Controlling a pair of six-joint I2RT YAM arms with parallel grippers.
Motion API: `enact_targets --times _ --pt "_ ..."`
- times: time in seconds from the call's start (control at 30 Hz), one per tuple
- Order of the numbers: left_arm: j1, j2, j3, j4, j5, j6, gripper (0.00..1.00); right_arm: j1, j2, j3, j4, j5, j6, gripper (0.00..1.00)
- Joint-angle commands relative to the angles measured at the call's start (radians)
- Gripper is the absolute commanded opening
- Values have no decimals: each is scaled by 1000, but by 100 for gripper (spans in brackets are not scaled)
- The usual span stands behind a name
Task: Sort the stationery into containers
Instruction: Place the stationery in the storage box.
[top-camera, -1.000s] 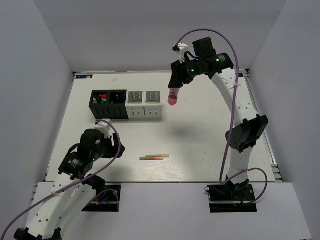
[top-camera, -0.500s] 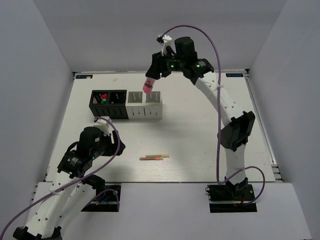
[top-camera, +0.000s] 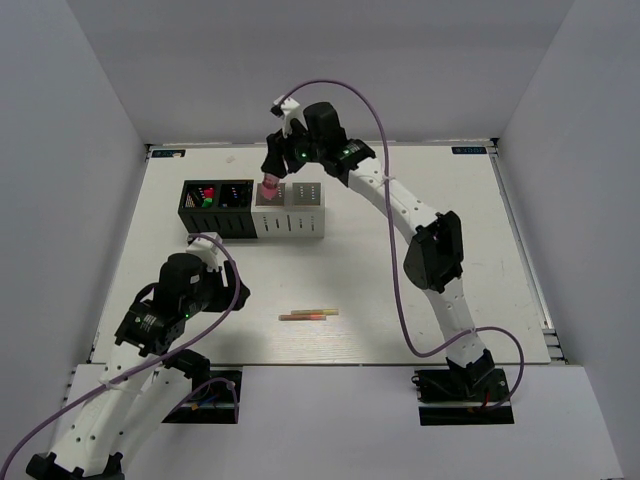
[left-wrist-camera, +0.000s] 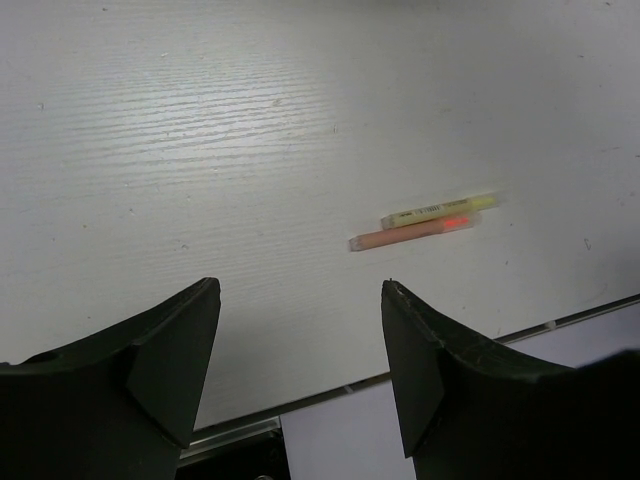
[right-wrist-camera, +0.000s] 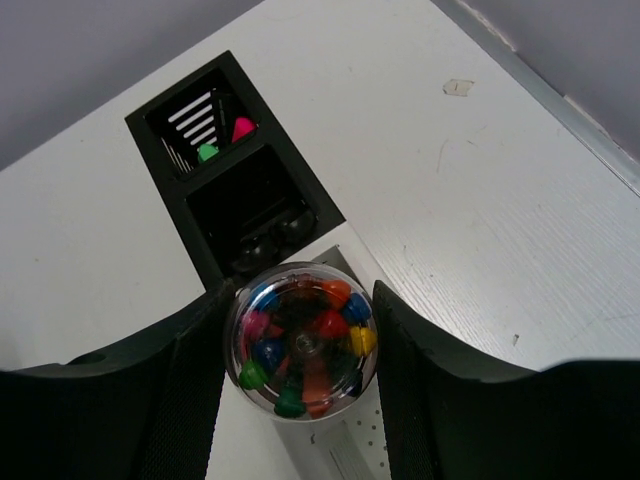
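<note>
My right gripper holds the clear container of colourful pins upright over the white cube (top-camera: 268, 208) beside the black ones, so next it will lower toward that cube's opening and release it.
My right gripper (top-camera: 270, 183) is shut on the pink clear tube (top-camera: 268, 188) and holds it upright over the left white cube (top-camera: 268, 208). In the right wrist view the tube's clear round end (right-wrist-camera: 301, 342), full of coloured pins, sits between my fingers (right-wrist-camera: 180, 385). Four cubes stand in a row: two black on the left (top-camera: 204, 196), (top-camera: 236, 197), two white on the right, the rightmost one (top-camera: 306, 195). The far-left black cube (right-wrist-camera: 205, 122) holds pink and green caps. The second black cube (right-wrist-camera: 255, 215) holds dark scissor handles. Two yellow-orange sticks (top-camera: 308, 315) lie mid-table, also in the left wrist view (left-wrist-camera: 425, 222). My left gripper (left-wrist-camera: 300, 300) is open and empty, short of the sticks.
The table's near edge (left-wrist-camera: 420, 365) runs just below the left gripper. The right arm (top-camera: 430, 250) stretches across the table's centre right. Grey walls enclose the table on the left, back and right.
My right gripper has carried the pink tube leftward from beside the row of cubes to above the left white cube and lowered it. The left arm has not moved.
</note>
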Motion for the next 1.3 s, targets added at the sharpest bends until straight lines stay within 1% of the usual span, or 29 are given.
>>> enact_targets --times 0.0,0.13,0.3,0.33,0.37,0.4,0.47,0.5,0.53,0.57,0.6,0.63,0.7,0.77,0.8,0.83,0.87,0.9,0.93,0.97,1.0,1.03,1.07,1.1,1.13,1.17,1.2,1.23,1.27 --pt "0 -10 26 -4 -14 -9 76 14 -8 45 109 5 -63 0" --pt "-3 -18 26 -11 -16 -8 76 31 0 -9 97 6 -118 0" --pt "-3 -16 22 -11 -7 -11 76 41 18 -9 77 43 -195 0" --pt "-3 -16 17 -10 -4 -14 76 47 21 -6 68 49 -215 2" --pt "-2 -13 15 -7 -3 -14 76 48 24 6 61 46 -238 8" --pt "-3 -12 12 -5 3 -17 76 54 30 9 32 46 -244 23" --pt "-2 -7 5 -1 4 -22 76 57 32 0 29 57 -250 41" --pt "-3 -6 3 6 10 -23 76 61 27 -1 23 55 -252 59" --pt "-3 -6 0 9 13 -25 76 64 29 -3 24 60 -249 67" --pt "-3 -3 -1 12 13 -26 76 64 24 2 21 60 -247 72" --pt "-2 0 -2 13 16 -26 76 64 23 0 14 57 -244 80" --pt "-3 0 0 15 18 -28 76 65 10 0 15 58 -241 82" --pt "-3 13 3 18 20 -26 76 67 0 -12 12 49 -238 82" --pt "-2 23 5 22 26 -28 67 62 -43 -32 12 43 -219 71" --pt "-3 31 8 29 33 -25 60 61 -59 -43 17 37 -210 62" --pt "-3 39 6 38 38 -23 27 58 -100 -85 20 32 -184 8" --pt "-3 45 8 51 52 -26 12 56 -147 -107 20 48 -175 0" --pt "-3 50 11 56 75 -28 2 57 -211 -157 12 66 -167 0" --pt "-3 81 14 81 90 -26 0 54 -282 -214 6 81 -185 0" --pt "-5 94 17 93 107 -22 0 50 -318 -248 -8 85 -204 0" --pt "-5 124 21 99 165 -17 0 47 -402 -332 -58 83 -227 0" --pt "-14 163 22 114 185 4 0 36 -445 -428 -78 41 -285 15" --pt "-19 183 28 143 214 12 4 30 -573 -536 -154 22 -369 90" --pt "-40 238 32 154 240 38 10 25 -615 -598 -182 11 -462 91" --pt "-66 297 60 163 253 85 17 21 -657 -657 -216 -45 -524 88" --pt "-82 368 72 164 279 110 31 16 -775 -836 -294 -87 -614 21" --pt "-153 405 122 159 271 197 38 -1 -816 -895 -314 -99 -667 0" --pt "-175 477 139 142 253 223 46 -10 -853 -960 -327 -118 -684 0" --pt "-225 550 156 136 236 250 54 -19 -963 -1138 -365 -162 -772 0"
